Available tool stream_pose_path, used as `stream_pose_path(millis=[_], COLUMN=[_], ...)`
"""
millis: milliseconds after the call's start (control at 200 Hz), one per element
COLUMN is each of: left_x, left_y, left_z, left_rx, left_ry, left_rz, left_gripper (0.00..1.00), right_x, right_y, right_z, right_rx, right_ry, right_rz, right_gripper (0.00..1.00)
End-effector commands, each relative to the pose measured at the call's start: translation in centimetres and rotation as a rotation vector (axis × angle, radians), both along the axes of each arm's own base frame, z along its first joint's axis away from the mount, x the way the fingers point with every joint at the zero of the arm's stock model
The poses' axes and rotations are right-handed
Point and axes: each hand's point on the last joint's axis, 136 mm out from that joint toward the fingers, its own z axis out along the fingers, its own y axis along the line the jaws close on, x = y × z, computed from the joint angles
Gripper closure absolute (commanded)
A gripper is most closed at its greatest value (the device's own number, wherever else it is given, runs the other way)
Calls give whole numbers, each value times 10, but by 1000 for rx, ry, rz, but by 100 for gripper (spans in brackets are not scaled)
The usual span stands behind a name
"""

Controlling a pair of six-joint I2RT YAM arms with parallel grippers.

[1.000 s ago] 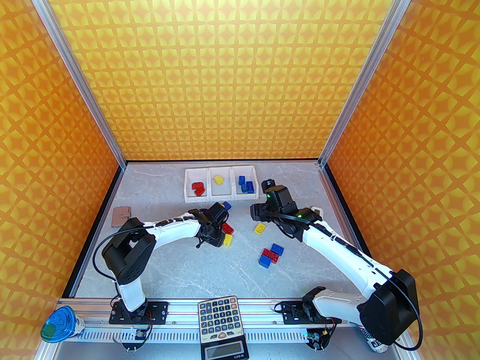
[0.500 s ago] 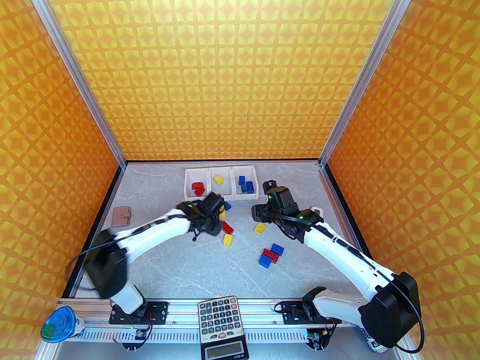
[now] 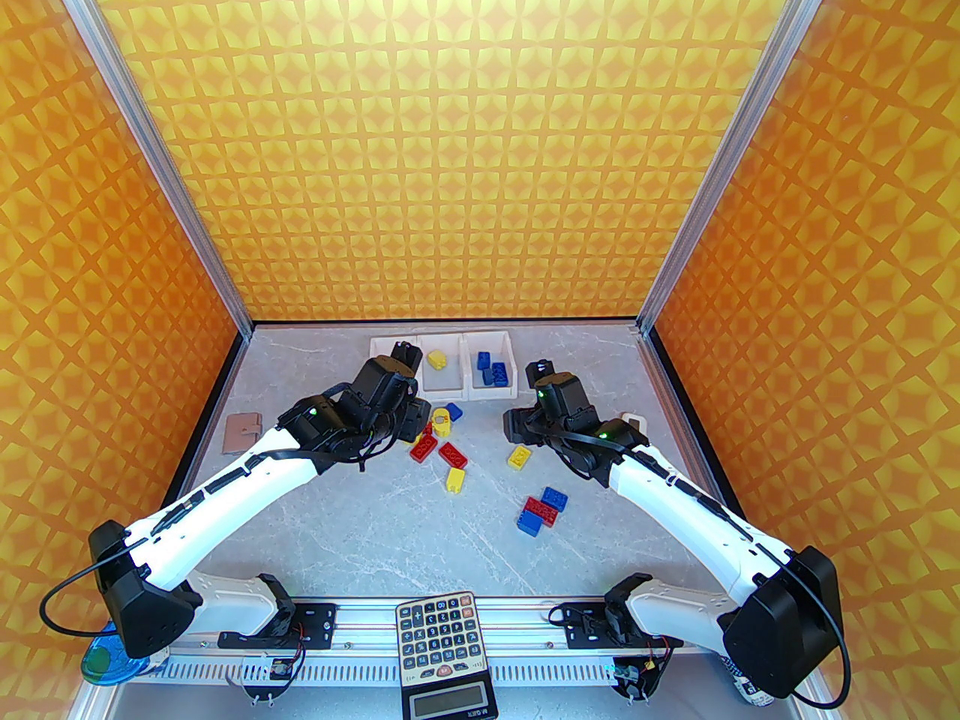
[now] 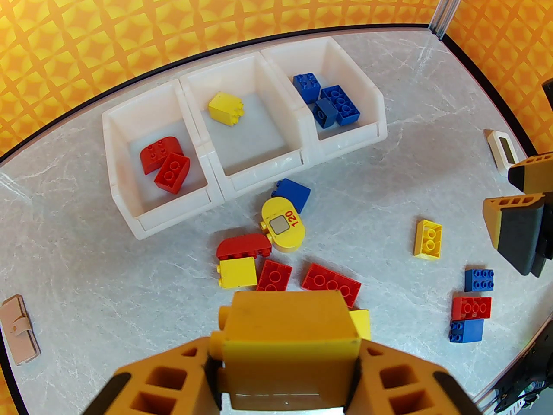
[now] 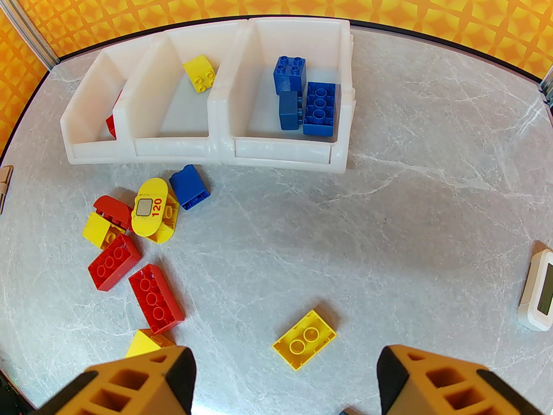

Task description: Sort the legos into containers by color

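My left gripper will move away from my base over the middle bin, then release the yellow brick.
My left gripper is shut on a yellow brick, held above the table just short of the loose pile. From above, the left gripper hangs in front of the three joined white containers. The left bin holds two red bricks, the middle one a yellow brick, the right one three blue bricks. My right gripper is open, with a yellow oblong brick on the table just ahead of it.
Loose red, yellow and blue bricks lie in front of the bins, and a blue-and-red cluster lies nearer me. A white device sits at the right, a tan wallet at the left, a calculator on the front rail.
My left arm has risen from the pile with the yellow brick and drawn back, its elbow folded toward the front rail. The right arm has hardly moved.
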Motion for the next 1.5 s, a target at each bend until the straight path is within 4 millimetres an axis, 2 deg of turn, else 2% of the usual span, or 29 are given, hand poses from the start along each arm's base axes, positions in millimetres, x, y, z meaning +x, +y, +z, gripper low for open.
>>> stream_pose_path(millis=[0, 140, 290, 390, 415, 430, 455, 675, 935, 1015, 1055, 1110, 1150, 1310, 1496], left_x=[13, 36, 66, 88, 95, 103, 110, 162, 215, 226, 229, 232, 232, 222, 183], left_y=[3, 2, -10, -17, -23, -14, -15, -29, -48, -51, -53, -55, -56, -49, -27], left_z=[14, 7, -3, -19, -12, -14, -16, -53, -95, -105, -106, -105, -104, -87, -65], left_rx=[-32, -36, -29, -1, -6, -1, 6, 54, 31, 22, 14, 7, 3, -14, -47], left_ry=[-71, -67, -66, -30, -40, -38, -38, 25, 100, 122, 126, 122, 117, 112, 111], left_rz=[39, 80, 81, 84, 76, 96, 97, 76, 49, 49, 46, 42, 44, 56, 85], left_gripper=[67, 67, 67, 67, 67, 67, 67, 68, 67, 61, 55, 40, 35, 31, 28], right_x=[-2, -5, -9, -11, -12, -13, -14, -21, -31, -34, -34, -35, -35, -33, -33], right_y=[-3, -3, -5, -3, -2, -1, 0, 12, 10, 8, 8, 9, 9, 14, 33], right_z=[4, 4, 3, 2, 2, 2, 1, -8, -31, -37, -38, -39, -40, -45, -56], right_rx=[25, 31, 40, 56, 63, 68, 77, 176, 180, 167, 165, 163, 162, 150, 135], right_ry=[-9, -8, -7, 2, 3, 5, 6, 31, 80, 92, 94, 97, 100, 113, 138], right_rz=[-16, -15, -20, -14, -11, -10, -7, 9, 7, 6, 9, 14, 19, 37, 75], right_gripper=[26, 27, 27, 27, 27, 27, 27, 29, 29, 29, 29, 29, 29, 28, 28])
